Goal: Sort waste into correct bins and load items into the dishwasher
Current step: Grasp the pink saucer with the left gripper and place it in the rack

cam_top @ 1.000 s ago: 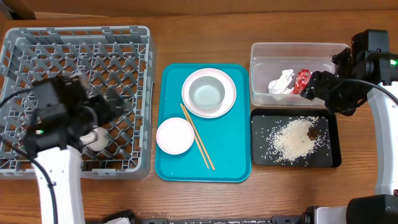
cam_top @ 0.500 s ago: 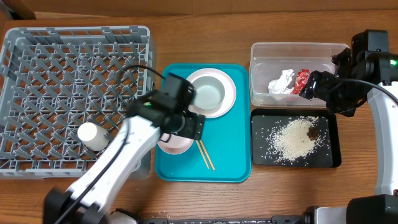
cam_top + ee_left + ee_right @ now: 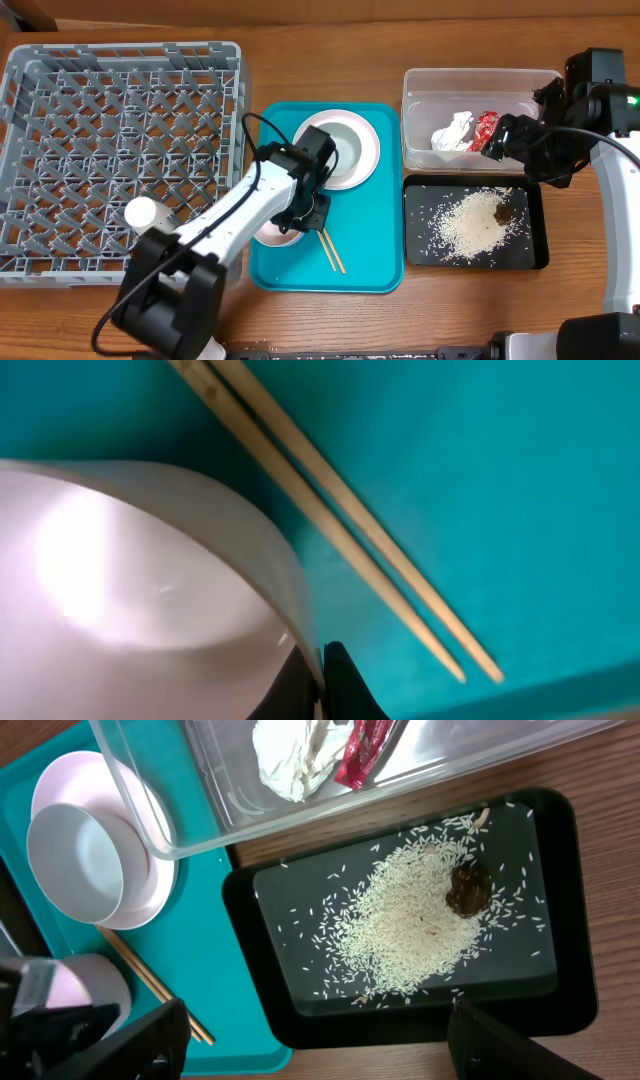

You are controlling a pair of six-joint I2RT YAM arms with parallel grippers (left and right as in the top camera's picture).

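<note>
I need to lift the bowl in my left gripper next, swing it over the grey dish rack, tip it onto its side and lower it beside the cup, where slots are empty [image 3: 159,168].
My left gripper [image 3: 306,214] [image 3: 322,682] is shut on the right rim of the pale pink bowl [image 3: 268,236] [image 3: 150,560], which sits on the teal tray. The wooden chopsticks [image 3: 327,248] [image 3: 340,520] lie just to the bowl's right. Behind them the grey bowl [image 3: 347,150] [image 3: 75,860] rests on the white plate [image 3: 372,150]. A small white cup [image 3: 143,213] lies in the grey dish rack [image 3: 100,100]. My right gripper [image 3: 508,140] [image 3: 318,1012] hangs open over the black tray [image 3: 420,250], which holds rice [image 3: 475,225] [image 3: 410,920] and a brown scrap [image 3: 467,890].
The clear tub [image 3: 480,78] at the back right holds a white tissue [image 3: 452,132] [image 3: 290,755] and a red wrapper [image 3: 486,128] [image 3: 365,750]. The teal tray [image 3: 365,250] lies between the rack and the two bins. Bare wooden table shows along the front edge.
My left arm left the cup in the rack, swung right to the teal tray and shut its jaws on the pink bowl's rim. The right arm has stayed put.
</note>
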